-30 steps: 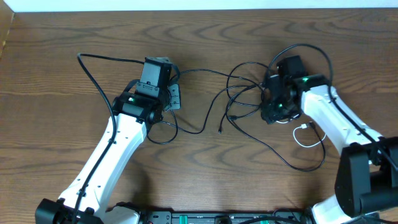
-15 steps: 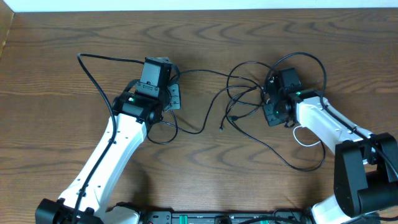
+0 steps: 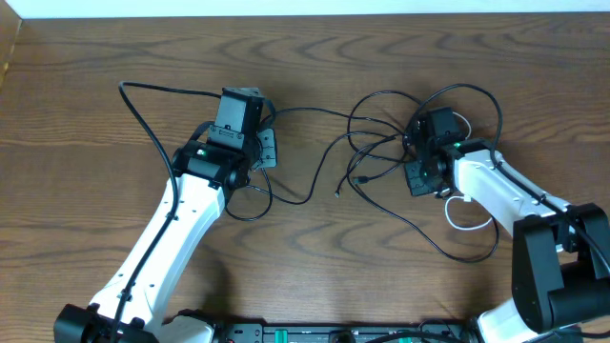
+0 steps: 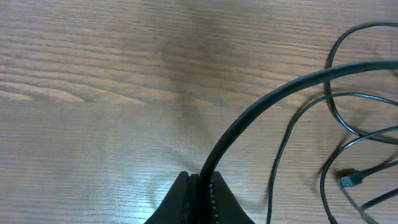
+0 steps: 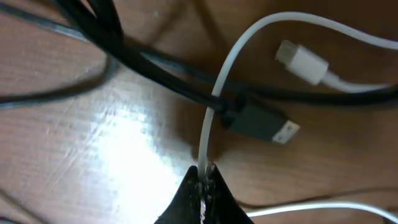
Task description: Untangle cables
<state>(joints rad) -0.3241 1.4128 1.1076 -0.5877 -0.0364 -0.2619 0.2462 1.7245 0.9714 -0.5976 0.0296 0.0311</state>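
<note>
The white cable (image 3: 467, 217) crosses black cables, so I will next move my right gripper up and to the right in the overhead view and let go of the cable over bare wood.
Several thin black cables (image 3: 376, 143) lie looped over one another on the wooden table, right of centre. My left gripper (image 3: 267, 145) is shut on one black cable (image 4: 261, 106), which arcs away to the right in the left wrist view from between the closed fingers (image 4: 186, 193). My right gripper (image 3: 417, 177) sits at the right side of the tangle, shut on the white cable (image 5: 214, 118). The white cable's plug (image 5: 303, 61) lies beside a black USB plug (image 5: 261, 123). More of the white cable (image 3: 467, 217) loops on the table below the right arm.
A loose black plug end (image 3: 339, 198) lies between the two arms. A black cord (image 3: 143, 105) runs from the left wrist camera out to the far left. The table's back edge (image 3: 305, 13) is at the top. Bare wood lies in front and at the left.
My right gripper has closed on the white cable after shifting slightly towards the tangle. A stretch of white cable now shows above the right wrist. The left arm has not moved.
</note>
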